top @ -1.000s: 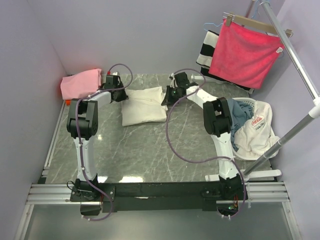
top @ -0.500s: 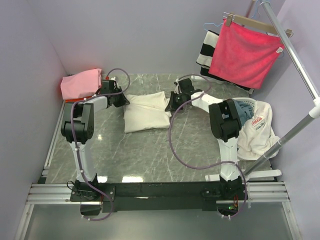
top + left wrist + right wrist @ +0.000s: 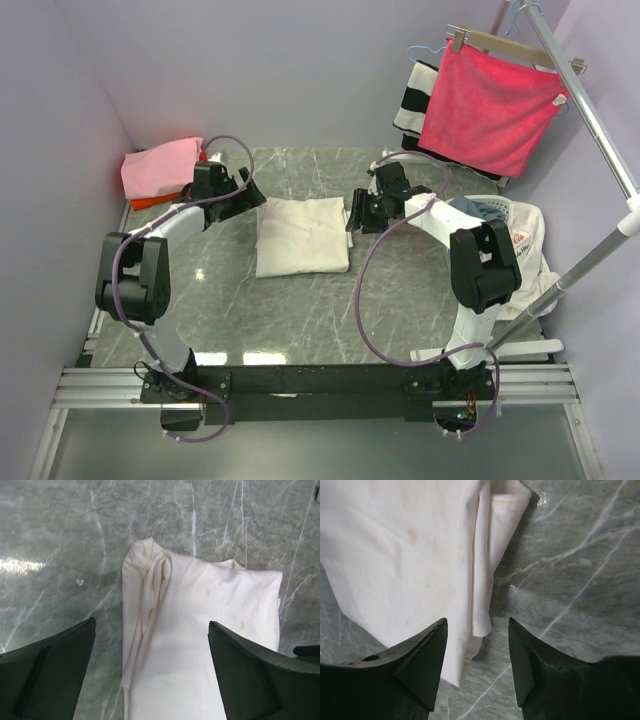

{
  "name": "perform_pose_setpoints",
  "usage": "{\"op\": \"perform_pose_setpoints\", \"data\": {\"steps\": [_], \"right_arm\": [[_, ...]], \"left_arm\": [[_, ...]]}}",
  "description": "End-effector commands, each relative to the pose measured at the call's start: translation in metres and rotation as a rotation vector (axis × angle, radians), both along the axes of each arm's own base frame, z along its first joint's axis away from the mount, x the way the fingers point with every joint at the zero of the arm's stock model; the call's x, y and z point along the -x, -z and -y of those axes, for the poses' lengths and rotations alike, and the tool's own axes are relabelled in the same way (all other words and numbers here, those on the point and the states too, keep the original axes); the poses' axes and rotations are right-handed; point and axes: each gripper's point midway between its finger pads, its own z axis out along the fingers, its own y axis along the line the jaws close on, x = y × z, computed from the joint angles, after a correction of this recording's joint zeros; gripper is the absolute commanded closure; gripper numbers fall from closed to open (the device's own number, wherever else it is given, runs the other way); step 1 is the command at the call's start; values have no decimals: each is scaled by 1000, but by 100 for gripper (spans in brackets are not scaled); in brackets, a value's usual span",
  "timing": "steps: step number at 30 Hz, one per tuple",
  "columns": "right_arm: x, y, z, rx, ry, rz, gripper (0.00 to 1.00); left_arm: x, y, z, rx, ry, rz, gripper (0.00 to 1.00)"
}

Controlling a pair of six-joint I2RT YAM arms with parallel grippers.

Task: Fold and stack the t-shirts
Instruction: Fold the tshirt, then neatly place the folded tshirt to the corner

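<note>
I should next lower my left gripper back and across, so that its fingers are on both sides of the cream shirt's layered side [image 3: 265, 226] [image 3: 138, 647]. The layered side is below my left gripper, to its right in the top view.
A cream t-shirt [image 3: 302, 235] lies folded into a rectangle on the marble table [image 3: 300, 320]. My left gripper [image 3: 250, 193] hovers at the shirt's far left corner, and my right gripper [image 3: 354, 214] hangs at its far right edge. In the left wrist view the left gripper [image 3: 151, 625] stands wide open above the cream shirt [image 3: 200, 630], holding nothing. In the right wrist view the right gripper [image 3: 477, 622] is open over the cream shirt's [image 3: 405, 555] hemmed edge. A folded pink t-shirt [image 3: 160, 165] rests on an orange-red one [image 3: 146, 203] at the far left.
A white laundry basket [image 3: 520, 262] heaped with clothes sits at the right edge. Behind it a bright red cloth [image 3: 490, 105] on a wooden hanger and a black-and-white striped cloth [image 3: 412, 95] hang from a metal rack [image 3: 590, 110]. Purple walls close in both sides.
Both grippers were shut on the cream shirt's far edge and have opened, letting it go. The shirt has shifted right and nearer and now lies flat. Both arms moved with it.
</note>
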Motion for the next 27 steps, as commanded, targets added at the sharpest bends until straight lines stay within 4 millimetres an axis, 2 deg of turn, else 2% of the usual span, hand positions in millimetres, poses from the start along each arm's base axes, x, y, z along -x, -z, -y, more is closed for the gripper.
{"op": "perform_pose_setpoints", "data": {"steps": [1,2,3,8,14,21,27], "right_arm": [[-8,-14,8,29,7,61,40],[-11,-16,7,22,7,69,40],[-12,-11,6,24,7,58,39],[-25,-2,-3,2,-10,41,38],[-39,4,-15,-28,-32,23,37],[-40,15,-25,-56,-71,-17,36],[-36,28,-30,-70,-98,-62,36]], "left_arm": [[15,-1,-10,-38,-19,10,1],[20,1,-10,-38,-19,7,1],[28,13,-10,-37,-20,-21,1],[50,47,-4,-17,10,-97,1],[55,64,6,16,47,-109,1],[53,57,34,141,168,-56,1],[72,61,61,239,299,-89,1]]}}
